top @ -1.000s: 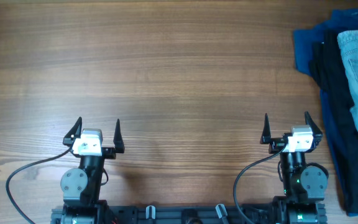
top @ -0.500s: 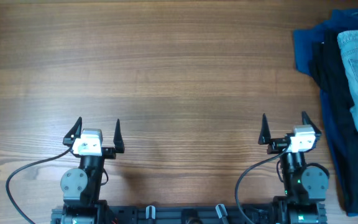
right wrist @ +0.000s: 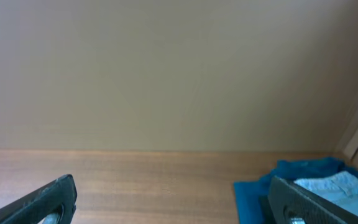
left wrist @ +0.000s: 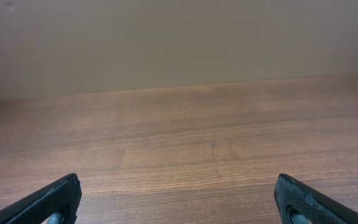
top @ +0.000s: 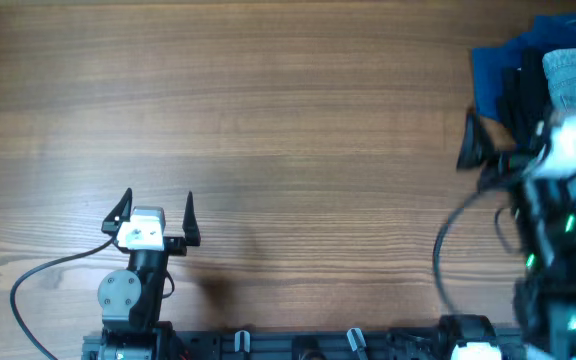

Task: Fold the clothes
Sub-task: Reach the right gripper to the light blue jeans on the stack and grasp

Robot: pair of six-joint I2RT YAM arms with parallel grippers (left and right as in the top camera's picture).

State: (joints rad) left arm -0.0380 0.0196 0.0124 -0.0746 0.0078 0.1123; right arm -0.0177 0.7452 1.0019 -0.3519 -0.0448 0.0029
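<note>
The light blue jeans lie on top. Next, my right gripper moves outward over the pile and tilts down onto the jeans' far corner [top: 556, 73] [right wrist: 307, 183] beside the black garment.
The clothes, light faded blue jeans [top: 574, 72], lie on top of a pile at the table's far right edge; the right wrist view shows a corner of them [right wrist: 329, 185]. My right gripper [top: 508, 138] is blurred and raised at the pile's left side, jaws wide open and empty [right wrist: 176, 208]. Its right finger [right wrist: 303, 199] overlaps the pile in the wrist view. My left gripper [top: 158, 213] rests open and empty near the front left, with only bare wood between its fingers [left wrist: 179, 205].
A dark blue cloth [top: 488, 72] and a black garment [top: 524, 92] lie under the jeans. The blue cloth [right wrist: 253, 194] reaches furthest left. The wooden table [top: 268, 110] stretches across the middle and left. The arm bases line the front edge.
My right arm has swung up and away from its rest pose, towards the pile at the right, and now appears blurred. The left arm has not moved.
</note>
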